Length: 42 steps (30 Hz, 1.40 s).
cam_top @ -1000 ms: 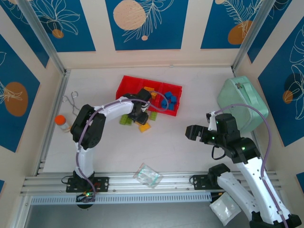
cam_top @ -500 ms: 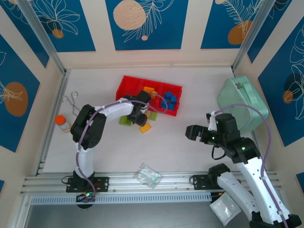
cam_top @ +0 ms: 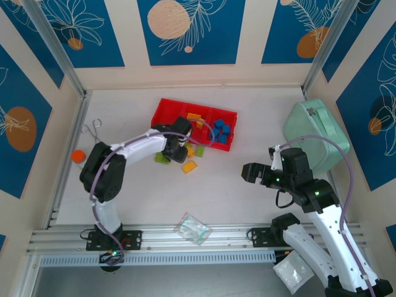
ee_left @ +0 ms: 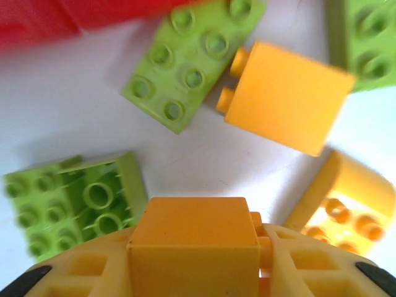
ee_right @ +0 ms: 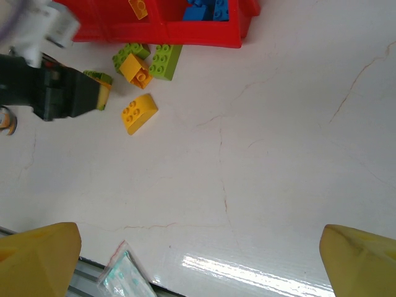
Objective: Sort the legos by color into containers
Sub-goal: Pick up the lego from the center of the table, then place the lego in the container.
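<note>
The left gripper lifts the matching lego next, carries it outward over the middle container of orange-yellow legos, which lies outward of the gripper, and releases.
My left gripper (ee_left: pixel 198 253) is shut on an orange-yellow lego (ee_left: pixel 192 238), low over the table just in front of the red tray (cam_top: pixel 162 110). Loose legos lie around it: a lime one (ee_left: pixel 189 62), an orange-yellow block (ee_left: pixel 284 99), lime pieces (ee_left: pixel 74 204) and a curved orange-yellow one (ee_left: pixel 340 198). From above, the left gripper (cam_top: pixel 178 148) sits among these bricks. The tray's middle container holds orange-yellow legos (cam_top: pixel 195 117) and its right container holds blue ones (cam_top: pixel 221 130). My right gripper (cam_top: pixel 249 172) hovers open over bare table, far to the right of the pile.
A mint-green case (cam_top: pixel 314 133) stands at the right wall. A clear plastic bag (cam_top: pixel 193 228) lies near the front rail. An orange-capped bottle (cam_top: pixel 77 155) and metal tongs (cam_top: pixel 93 133) rest at the far left.
The left jaws have narrowed onto the orange-yellow lego. The left arm's elbow has swung left and nearer the front. The right arm has not moved.
</note>
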Tool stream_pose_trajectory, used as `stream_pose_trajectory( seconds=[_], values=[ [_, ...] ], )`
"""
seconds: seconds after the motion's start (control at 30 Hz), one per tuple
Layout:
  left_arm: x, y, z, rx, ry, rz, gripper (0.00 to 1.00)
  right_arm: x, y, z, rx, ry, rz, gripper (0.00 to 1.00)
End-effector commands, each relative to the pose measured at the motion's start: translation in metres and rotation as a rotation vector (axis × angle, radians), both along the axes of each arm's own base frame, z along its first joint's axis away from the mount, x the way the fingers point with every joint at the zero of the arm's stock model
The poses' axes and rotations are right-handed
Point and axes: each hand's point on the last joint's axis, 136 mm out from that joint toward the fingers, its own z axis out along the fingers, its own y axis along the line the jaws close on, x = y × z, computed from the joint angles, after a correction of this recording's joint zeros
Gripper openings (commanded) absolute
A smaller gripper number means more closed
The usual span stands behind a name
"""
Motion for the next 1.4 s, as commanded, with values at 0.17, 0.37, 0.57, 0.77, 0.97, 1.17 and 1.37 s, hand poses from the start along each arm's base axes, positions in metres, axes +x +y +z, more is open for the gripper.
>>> stream_pose_trajectory(
  seconds=[0.17, 0.37, 0.57, 0.77, 0.97, 1.17, 1.37],
  values=[
    [0.049, -0.008, 0.072, -0.151, -0.16, 0.087, 0.32, 0.0, 0.0, -0.002, 0.001, 0.0, -0.001, 0.99],
    [0.096, -0.033, 0.075, -0.203, -0.184, 0.106, 0.32, -0.001, 0.0, -0.001, 0.002, -0.006, 0.0, 0.99],
    [0.132, -0.054, 0.06, -0.214, -0.145, 0.098, 0.32, -0.001, 0.0, 0.001, 0.002, -0.012, 0.001, 0.99],
    [0.153, -0.059, 0.043, -0.198, -0.15, 0.116, 0.4, -0.001, 0.0, 0.0, 0.002, -0.012, 0.0, 0.99],
    [0.16, -0.057, 0.033, -0.202, -0.155, 0.139, 0.48, 0.001, -0.001, 0.0, 0.002, -0.011, -0.005, 0.99],
    [0.161, -0.048, 0.043, -0.152, -0.189, 0.121, 0.72, 0.002, -0.002, -0.001, 0.006, -0.007, -0.01, 0.99],
    [0.149, -0.038, 0.063, -0.152, -0.226, 0.109, 0.78, 0.003, -0.002, -0.001, 0.008, -0.004, -0.013, 0.99]
  ],
)
